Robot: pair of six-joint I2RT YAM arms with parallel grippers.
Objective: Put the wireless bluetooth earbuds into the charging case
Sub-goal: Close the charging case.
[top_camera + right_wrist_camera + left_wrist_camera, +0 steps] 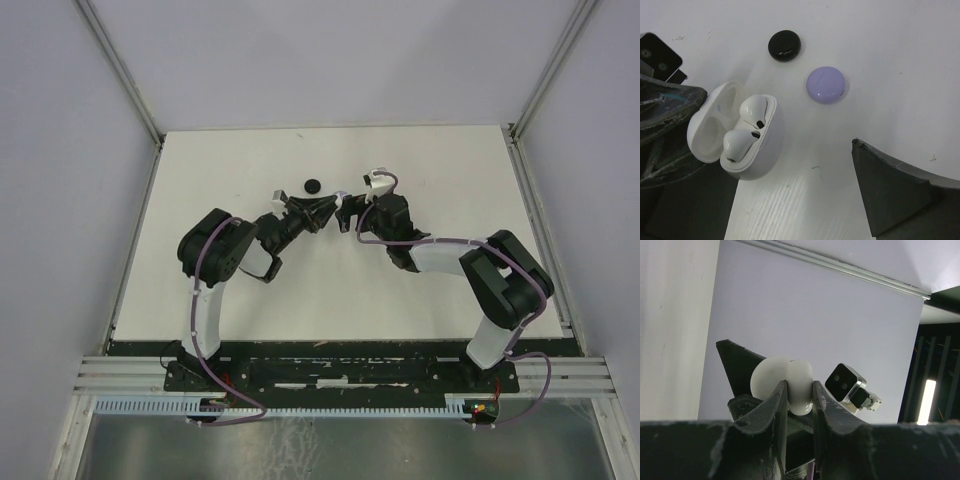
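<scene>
I will lower the case (782,380), both earbuds seated, with my left gripper onto the bare tabletop below and to the gripper's left in the top view and release it.
My left gripper (800,392) is shut on the white charging case (782,380) and holds it above the table with its lid open. In the right wrist view the case (767,145) shows two white earbuds, one (754,111) beside the other (737,142), sitting in its wells. My right gripper (790,200) is open and empty, just right of the case, with one finger (895,195) showing clearly. In the top view both grippers, left (318,215) and right (345,215), meet at the table's middle. No black or lilac earbuds show.
A round black disc (784,45) and a round lilac disc (825,84) lie on the white table (880,60) beyond the case. The black disc also shows in the top view (312,184). The right wrist camera (845,382) is close behind the case.
</scene>
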